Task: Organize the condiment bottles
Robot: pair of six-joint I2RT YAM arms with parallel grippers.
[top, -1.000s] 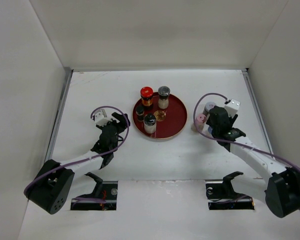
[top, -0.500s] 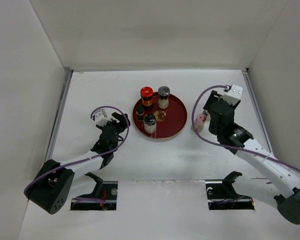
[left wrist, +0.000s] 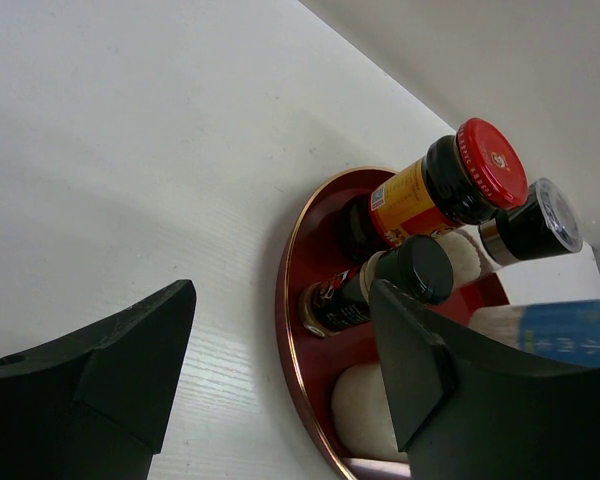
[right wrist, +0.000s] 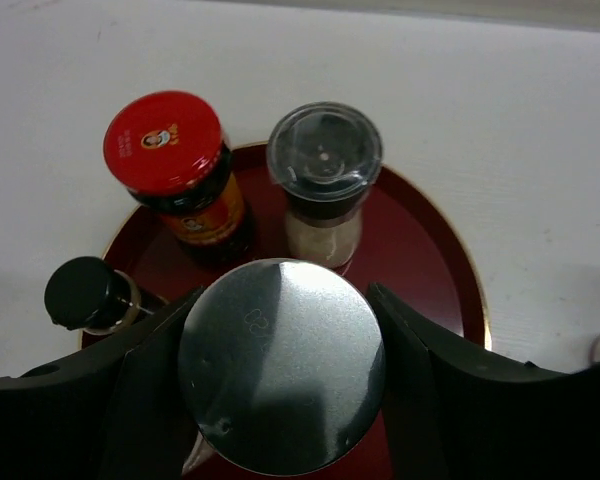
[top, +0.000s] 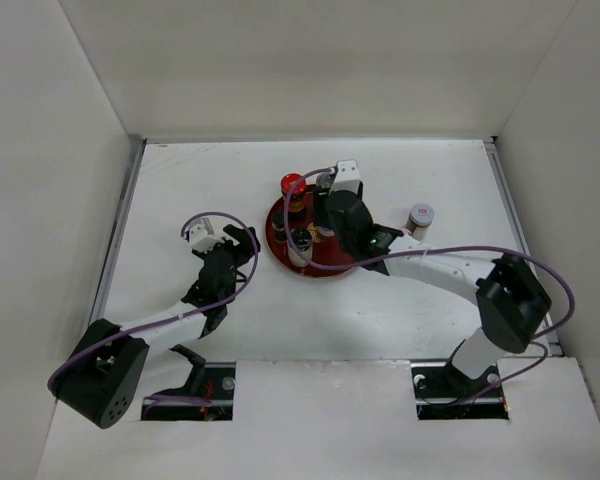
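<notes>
Bare red shows on the bottom of the dish beside the red-capped bottle. My right gripper will go down and to the left in the top view, onto that spot.
The round red dish (top: 280, 250) holds the condiment bottles: a dark one with a red cap (top: 293, 186), a small black-capped one (right wrist: 80, 293), a clear-topped shaker (right wrist: 325, 160) and a pale one (left wrist: 370, 410). My right gripper (top: 325, 225) is shut on a pale bottle with a silver cap (right wrist: 280, 375) over the dish's middle; I cannot tell whether it touches the dish. Another grey-capped bottle (top: 419, 219) stands on the table right of the dish. My left gripper (top: 243, 242) is open and empty just left of the dish rim (left wrist: 285, 300).
White walls close in the table on the left, back and right. The right forearm (top: 430, 265) stretches across the table from the right side to the dish. Purple cables loop over both wrists.
My right arm has swung left from beside the grey-capped bottle to over the red dish, carrying the silver-capped bottle. The left arm has not moved.
</notes>
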